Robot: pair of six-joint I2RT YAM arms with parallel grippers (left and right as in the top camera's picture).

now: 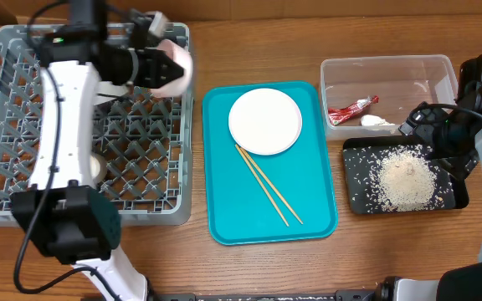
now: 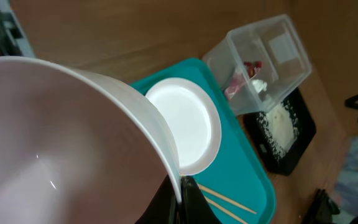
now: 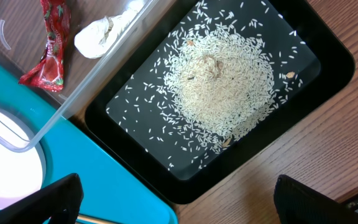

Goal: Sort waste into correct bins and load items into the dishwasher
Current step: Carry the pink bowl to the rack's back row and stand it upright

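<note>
The left gripper shifts left in the overhead view next, then down to release the bowl among the rack's empty slots, since the bowl overhangs the rack's edge.
My left gripper (image 1: 159,67) is shut on the rim of the small white bowl (image 1: 176,68) and holds it tilted above the far right corner of the grey dish rack (image 1: 23,100). In the left wrist view the bowl (image 2: 61,143) fills the left and the fingers (image 2: 182,199) pinch its rim. The white plate (image 1: 264,121) and the wooden chopsticks (image 1: 268,186) lie on the teal tray (image 1: 316,209). The red-and-white wrapper (image 1: 351,110) and white scrap (image 1: 376,121) lie in the clear tub (image 1: 389,67). Rice (image 1: 405,180) is heaped in the black tray (image 1: 358,201). My right gripper (image 1: 432,138) is open and empty above the black tray; its wrist view (image 3: 179,196) shows the rice (image 3: 219,81).
A pale round thing (image 1: 97,167) sits in the rack, half hidden by my left arm. The metal bowl is not in view. Bare wooden table surrounds the trays.
</note>
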